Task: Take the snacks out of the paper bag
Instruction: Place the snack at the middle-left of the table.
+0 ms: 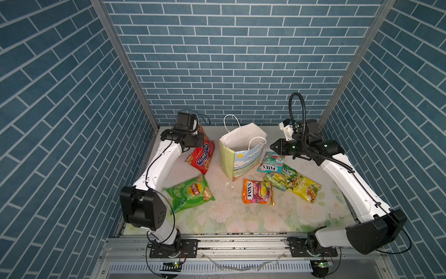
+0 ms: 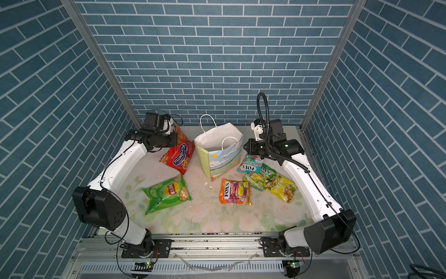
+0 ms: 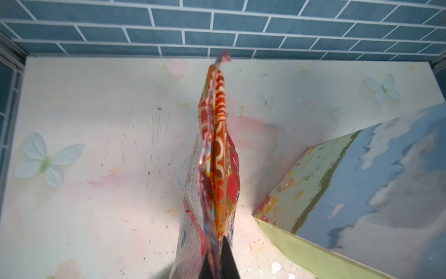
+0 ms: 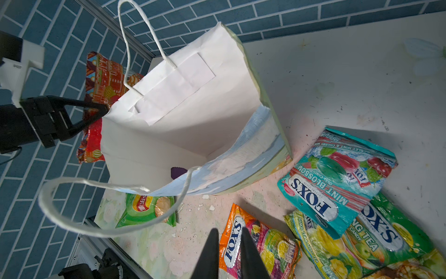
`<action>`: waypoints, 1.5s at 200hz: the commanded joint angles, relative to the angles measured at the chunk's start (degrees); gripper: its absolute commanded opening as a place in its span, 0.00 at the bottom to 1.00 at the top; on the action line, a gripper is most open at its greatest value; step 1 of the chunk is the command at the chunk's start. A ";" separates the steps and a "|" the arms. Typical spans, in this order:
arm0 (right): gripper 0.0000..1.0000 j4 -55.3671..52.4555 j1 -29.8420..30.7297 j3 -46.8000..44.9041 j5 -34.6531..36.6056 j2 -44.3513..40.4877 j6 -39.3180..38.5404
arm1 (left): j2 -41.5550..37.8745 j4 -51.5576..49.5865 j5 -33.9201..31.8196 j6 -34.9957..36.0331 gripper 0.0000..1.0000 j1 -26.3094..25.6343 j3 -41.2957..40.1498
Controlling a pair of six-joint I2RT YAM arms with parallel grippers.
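My left gripper moves away from the paper bag (image 1: 237, 154), slightly down, next and releases the red bag where the tabletop beyond the green Lay's bag (image 1: 190, 193) is bare.
The paper bag (image 1: 237, 154) stands upright at the back middle, mouth open; a purple packet corner (image 4: 177, 172) shows inside it. To its left, my left gripper (image 3: 217, 251) is shut on the top edge of the red bag (image 1: 201, 157), which hangs tilted with its lower end near the table. My right gripper (image 1: 272, 146) hovers just right of the paper bag, its fingers a little apart with nothing between them. On the table lie the green Lay's bag (image 1: 190, 193), orange FOX'S packet (image 1: 257, 192), teal FOX'S packet (image 1: 270, 161), green-yellow FOX'S packet (image 1: 280, 177) and yellow packet (image 1: 305, 187).
White crumbs (image 1: 228, 184) are scattered on the floral table (image 1: 265, 217) in front of the paper bag. Blue brick-pattern walls close in the back and both sides. A metal rail (image 1: 241, 244) with both arm bases runs along the front edge.
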 commanded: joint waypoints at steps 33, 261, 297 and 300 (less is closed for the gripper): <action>0.18 0.01 0.24 0.35 0.46 0.02 1.11 | 1.02 11.24 4.53 -3.28 0.01 2.02 -3.58; 0.18 0.12 0.22 0.96 0.63 2.23 1.29 | 3.31 -3.02 -11.56 1.31 0.39 4.77 0.69; 0.19 0.10 0.24 0.90 0.72 2.50 1.28 | 2.31 -3.47 -11.02 1.37 0.42 4.83 1.39; 0.19 0.10 0.20 0.87 0.72 2.51 1.29 | 2.17 -3.60 -11.06 1.38 0.42 4.83 1.51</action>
